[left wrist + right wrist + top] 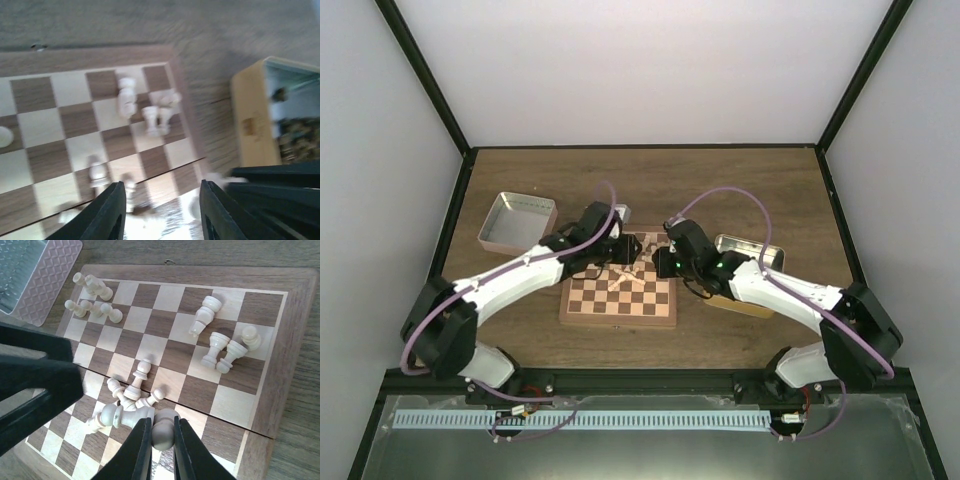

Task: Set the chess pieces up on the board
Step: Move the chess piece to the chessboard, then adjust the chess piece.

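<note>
My right gripper goes left in the top view and down next to release on the pale square beside the standing pieces, extending their row.
The board (620,305) lies between my two arms, with pale chess pieces scattered on it, most of them lying down. In the right wrist view a heap of pieces (131,399) lies mid-board, a cluster (220,347) near the right edge and several more (92,300) at the far left corner. My right gripper (162,440) is shut on a round-headed piece (163,432) beside the heap. My left gripper (162,215) hovers open over the board's edge (45,90) with nothing between its fingers; that view is blurred. Pieces (150,117) lie ahead of it.
A pinkish tray (517,222) sits left of the board. An open tan box (250,125) with dark pieces inside sits to the right. The left arm (30,385) reaches in close beside my right gripper (658,262) over the board's far half.
</note>
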`<state>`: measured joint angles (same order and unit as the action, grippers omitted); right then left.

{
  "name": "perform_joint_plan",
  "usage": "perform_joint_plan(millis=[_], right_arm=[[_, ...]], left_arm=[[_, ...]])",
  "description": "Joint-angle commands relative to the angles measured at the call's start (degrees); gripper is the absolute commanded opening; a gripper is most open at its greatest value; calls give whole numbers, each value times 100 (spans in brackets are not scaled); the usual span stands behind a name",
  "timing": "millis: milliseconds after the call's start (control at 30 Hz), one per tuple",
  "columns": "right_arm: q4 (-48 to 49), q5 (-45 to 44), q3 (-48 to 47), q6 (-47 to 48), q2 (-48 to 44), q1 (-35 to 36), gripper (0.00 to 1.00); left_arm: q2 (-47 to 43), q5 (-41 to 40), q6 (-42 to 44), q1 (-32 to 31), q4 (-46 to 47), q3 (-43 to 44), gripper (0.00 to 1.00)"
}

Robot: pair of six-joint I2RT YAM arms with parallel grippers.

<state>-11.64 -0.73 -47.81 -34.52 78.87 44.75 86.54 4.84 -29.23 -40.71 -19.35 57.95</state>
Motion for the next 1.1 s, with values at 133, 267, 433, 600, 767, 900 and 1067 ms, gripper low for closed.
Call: perform_joint_plan(millis=[133,267,433,600,767,900,1067], right_arm=[[496,277,58,0,67,-2,9],[558,365,22,-52,88,-2,9],[640,445,48,-160,70,-4,9],[832,596,158,-356,-30,-2,9],[1077,686,291,-535,-155,-3,9],[1084,678,294,-576,-134,-4,9],[1054,589,287,-670,-48,-6,9]], left_arm=[[-680,1248,-873,4,1510,-750,50],[-587,1101,-860,2,1286,-755,48],[-723,914,-1038,63,1468,-927,38],[-908,708,-1472,79,1744,-1194,36],[-1020,758,-1659,98,1939,-1375,40],[-1069,755,-1719,135,1974,-1426,42],[-1104,453,-1850,158,1960,-1617,44]])
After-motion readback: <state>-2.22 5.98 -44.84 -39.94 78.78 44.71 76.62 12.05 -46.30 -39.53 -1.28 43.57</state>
